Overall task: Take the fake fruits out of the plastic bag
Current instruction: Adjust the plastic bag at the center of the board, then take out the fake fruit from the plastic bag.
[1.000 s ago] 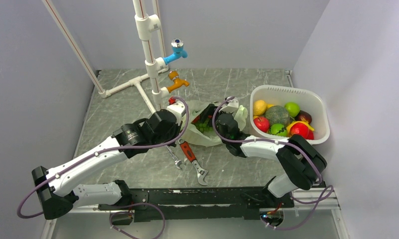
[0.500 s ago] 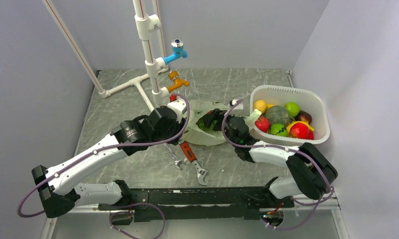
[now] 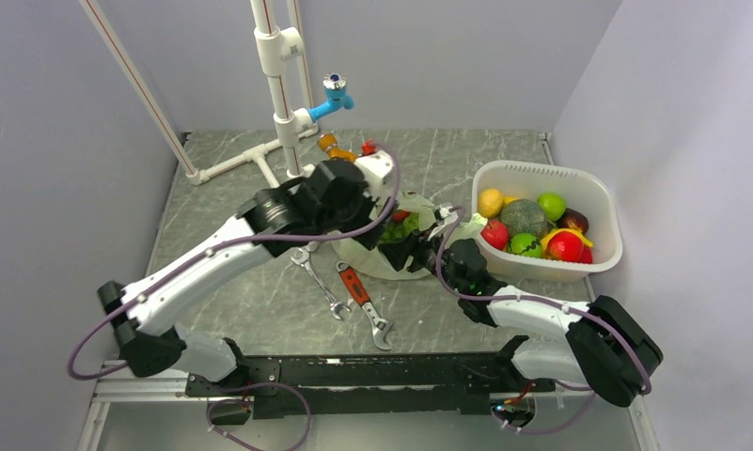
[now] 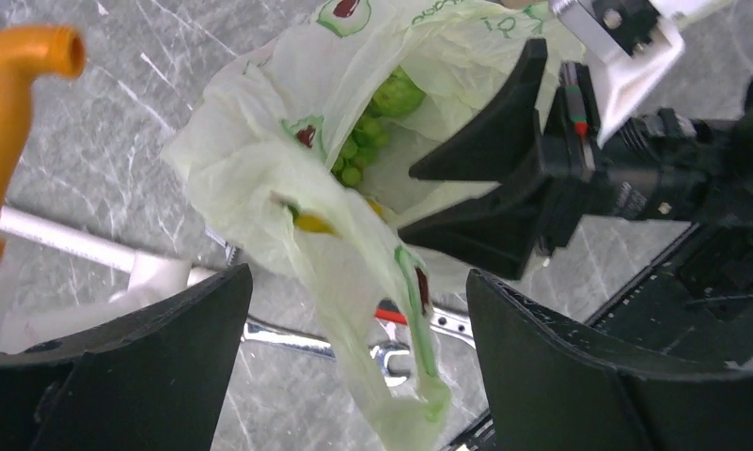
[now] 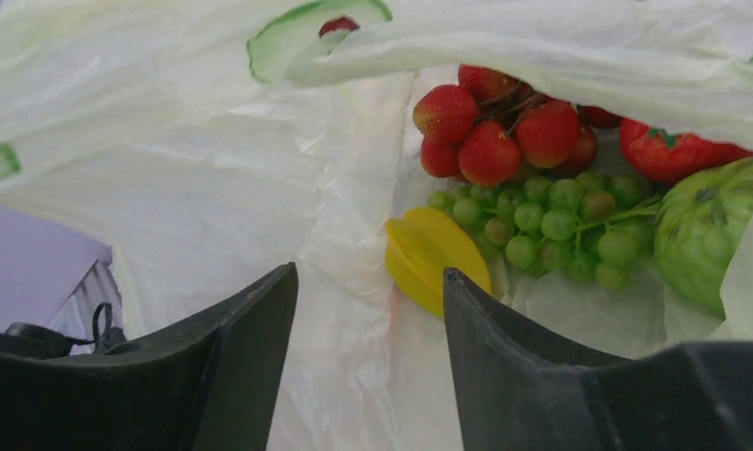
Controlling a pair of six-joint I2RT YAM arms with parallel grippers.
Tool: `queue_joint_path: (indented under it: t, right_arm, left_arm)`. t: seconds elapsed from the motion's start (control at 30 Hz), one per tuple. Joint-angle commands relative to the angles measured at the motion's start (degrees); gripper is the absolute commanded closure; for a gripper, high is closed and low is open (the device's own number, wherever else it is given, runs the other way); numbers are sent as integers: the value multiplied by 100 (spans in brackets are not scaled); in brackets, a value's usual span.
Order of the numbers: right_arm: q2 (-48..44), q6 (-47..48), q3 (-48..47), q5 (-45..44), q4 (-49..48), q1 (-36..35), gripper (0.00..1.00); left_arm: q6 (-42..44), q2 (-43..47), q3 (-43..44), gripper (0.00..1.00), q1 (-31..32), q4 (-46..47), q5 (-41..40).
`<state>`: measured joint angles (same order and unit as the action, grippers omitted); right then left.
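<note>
The robot's left gripper will next move down to the fold of the bag's edge point(image 4: 355, 231) beside the yellow slice.
The pale green plastic bag point(image 3: 377, 261) lies crumpled mid-table with its mouth facing right. My left gripper point(image 3: 398, 209) hovers above it, open wide. In the left wrist view a loose bag handle point(image 4: 391, 310) dangles between the fingers of that gripper point(image 4: 358, 272), unpinched. My right gripper point(image 3: 400, 246) is open at the bag's mouth, also seen from the left wrist point(image 4: 408, 205). Thin bag film point(image 5: 184, 188) lies between the tips of this gripper point(image 5: 370, 271). Inside sit strawberries point(image 5: 490, 141), green grapes point(image 5: 551, 221), a yellow slice point(image 5: 429, 249) and a bumpy green fruit point(image 5: 706, 225).
A white tub point(image 3: 546, 170) at the right holds several fake fruits. Two wrenches, one silver point(image 3: 321, 282) and one red-handled point(image 3: 358, 287), lie in front of the bag. A white pipe stand with a blue tap point(image 3: 335, 92) and an orange tap point(image 4: 15, 103) rises behind it.
My left gripper has opened, let go of the bag and lifted up and right over it. My right arm has drawn back toward the near right, its jaws narrowing at the bag's mouth.
</note>
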<state>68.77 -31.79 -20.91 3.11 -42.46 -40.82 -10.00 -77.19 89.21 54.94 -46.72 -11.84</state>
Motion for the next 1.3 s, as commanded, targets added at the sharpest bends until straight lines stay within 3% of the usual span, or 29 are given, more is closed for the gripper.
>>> queue_joint_path:
  t: [0.0, 0.23, 0.47, 0.53, 0.63, 0.83, 0.97, 1.07, 1.27]
  right_arm:
    - [-222, -127, 202, 300, -391, -8, 42]
    - [-234, -325, 451, 507, -432, -7, 45]
    - [-260, -331, 563, 445, -439, -3, 45]
    - [-284, -350, 590, 444, -431, -4, 45]
    - [-271, -379, 679, 444, -431, -8, 45]
    - [-100, -529, 872, 512, -460, -1, 46]
    - [-174, -691, 553, -61, 103, -5, 45]
    - [-102, -787, 68, -703, 510, -5, 37]
    - [518, -1264, -663, -1587, 331, -5, 34]
  left_arm:
    - [538, -843, 644, 12, 5, -239, -96]
    - [902, -1719, 991, 1, 126, -549, -1105]
    - [930, -1989, 823, 3, 205, -571, -1759]
    - [930, -1978, 817, 15, 202, -529, -1935]
    - [821, -1955, 844, 43, 158, -495, -2157]
    - [622, -1540, 769, 91, 11, -54, -1504]
    - [432, -1196, 679, 97, 13, 222, -805]
    - [279, -958, 515, 100, 17, 441, -458]
    - [72, -669, 214, 100, 9, 610, -213]
